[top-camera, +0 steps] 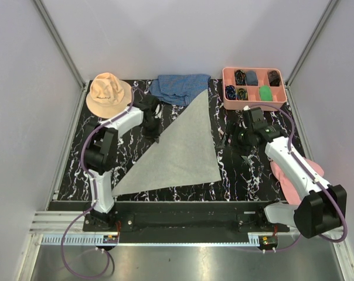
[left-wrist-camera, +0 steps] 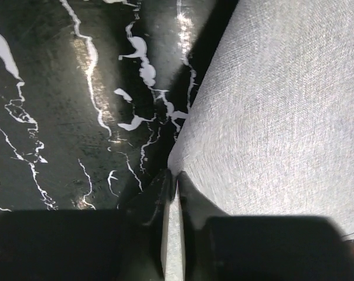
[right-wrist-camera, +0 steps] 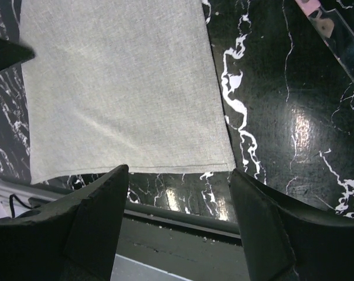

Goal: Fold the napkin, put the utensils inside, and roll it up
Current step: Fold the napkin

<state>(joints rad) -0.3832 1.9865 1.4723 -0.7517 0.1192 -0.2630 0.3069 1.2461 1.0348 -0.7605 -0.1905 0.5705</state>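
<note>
The utensil's pink handle [right-wrist-camera: 309, 6] lies below my open right gripper and outward of its fingers. My right gripper moves them outward and down around that handle next.
The light-grey napkin [top-camera: 183, 149] lies folded into a triangle on the black marbled table, its long folded edge running from back right to front left. My left gripper [top-camera: 156, 136] is at that folded edge, about halfway along it. In the left wrist view the left gripper [left-wrist-camera: 176, 178] is shut on the napkin [left-wrist-camera: 271, 105], with a strip of cloth pinched between its fingers. My right gripper [top-camera: 238, 146] hovers to the right of the cloth. In the right wrist view the right gripper [right-wrist-camera: 178, 170] is open and empty, near the corner of the napkin [right-wrist-camera: 118, 82]. A silvery utensil [right-wrist-camera: 341, 41] with a pink handle shows at the top right.
An orange hat [top-camera: 108, 93] sits at the back left, with a blue checked cloth [top-camera: 180, 86] beside it. A pink tray [top-camera: 254, 69] of small dark items stands at the back right. A pink hat [top-camera: 285, 178] lies under the right arm. The table's front rail [right-wrist-camera: 183, 216] is well in front of the right fingers.
</note>
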